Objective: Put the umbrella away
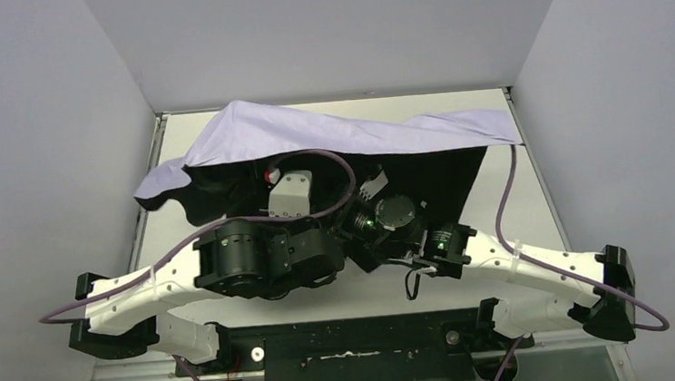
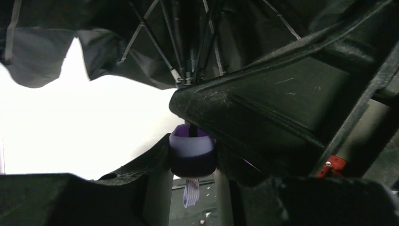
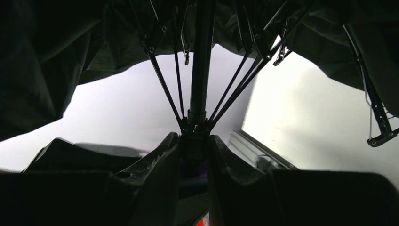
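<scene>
The lavender handle point(image 2: 192, 151) beneath the canopy hangs above the table, its strap dangling. My left gripper lowers it down toward the tabletop next, then releases it.
The umbrella point(image 1: 338, 131) lies half open on its side across the back of the table, lavender fabric on top and black lining facing the arms. My left gripper point(image 2: 193, 162) is shut on the lavender handle point(image 2: 192, 151), which fills the gap between both fingers; a woven wrist strap point(image 2: 190, 193) hangs below it. Just beyond the handle, my right gripper point(image 3: 194, 150) is shut on the black runner point(image 3: 194, 134) at the foot of the shaft point(image 3: 202, 61), where the thin ribs point(image 3: 162, 80) fan out. In the top view both sets of fingers are hidden under the canopy.
The white table point(image 1: 536, 211) is boxed in by grey walls on the left, back and right. The canopy reaches almost from wall to wall. Purple cables point(image 1: 507, 195) loop beside the arms. A black strip point(image 1: 355, 339) runs along the near edge.
</scene>
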`<state>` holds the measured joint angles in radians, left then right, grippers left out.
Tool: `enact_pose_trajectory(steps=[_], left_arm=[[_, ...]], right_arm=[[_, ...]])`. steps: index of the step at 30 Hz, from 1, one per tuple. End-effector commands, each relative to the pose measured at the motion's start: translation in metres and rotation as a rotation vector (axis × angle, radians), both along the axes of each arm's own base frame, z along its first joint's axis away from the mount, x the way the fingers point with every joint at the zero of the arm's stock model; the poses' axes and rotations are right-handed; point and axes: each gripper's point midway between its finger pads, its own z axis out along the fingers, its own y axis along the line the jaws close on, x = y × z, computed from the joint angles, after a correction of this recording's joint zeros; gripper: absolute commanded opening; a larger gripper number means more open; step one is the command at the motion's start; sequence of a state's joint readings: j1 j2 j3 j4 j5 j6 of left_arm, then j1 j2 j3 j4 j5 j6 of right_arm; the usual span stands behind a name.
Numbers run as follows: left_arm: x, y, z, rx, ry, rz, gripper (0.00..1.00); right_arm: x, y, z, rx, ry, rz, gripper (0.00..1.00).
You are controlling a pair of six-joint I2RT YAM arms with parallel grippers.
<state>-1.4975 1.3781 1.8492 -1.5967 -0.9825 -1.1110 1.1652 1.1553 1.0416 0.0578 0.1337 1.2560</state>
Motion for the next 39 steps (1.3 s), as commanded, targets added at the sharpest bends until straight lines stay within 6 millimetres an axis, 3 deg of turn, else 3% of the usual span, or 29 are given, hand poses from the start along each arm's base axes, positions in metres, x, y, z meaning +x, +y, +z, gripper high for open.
enact_pose_trajectory(steps=[1, 4, 11, 14, 22, 28, 34, 39], left_arm=[[0.017, 0.009, -0.041, -0.002, 0.072, -0.004, 0.0], [0.03, 0.003, -0.062, -0.063, 0.112, -0.038, 0.0], [0.058, -0.012, -0.09, -0.006, 0.15, -0.059, 0.0], [0.076, -0.018, -0.105, -0.006, 0.173, -0.053, 0.0], [0.129, -0.005, -0.141, -0.033, 0.233, -0.05, 0.0], [0.143, 0.0, -0.173, 0.0, 0.286, -0.063, 0.0], [0.138, -0.002, -0.207, -0.002, 0.324, -0.104, 0.0], [0.139, -0.002, -0.238, -0.011, 0.379, -0.115, 0.0]], right_arm=[[0.013, -0.004, -0.086, -0.111, 0.167, -0.009, 0.0], [0.025, -0.009, -0.105, -0.12, 0.198, -0.015, 0.0], [0.065, -0.02, -0.136, -0.188, 0.2, -0.085, 0.0], [0.084, -0.026, -0.144, -0.195, 0.203, -0.098, 0.08], [0.126, -0.043, -0.165, -0.217, 0.226, -0.118, 0.38], [0.13, -0.056, -0.185, -0.263, 0.242, -0.153, 0.58], [0.119, -0.091, -0.203, -0.381, 0.223, -0.231, 0.61], [0.109, -0.126, -0.193, -0.517, 0.099, -0.273, 0.59]])
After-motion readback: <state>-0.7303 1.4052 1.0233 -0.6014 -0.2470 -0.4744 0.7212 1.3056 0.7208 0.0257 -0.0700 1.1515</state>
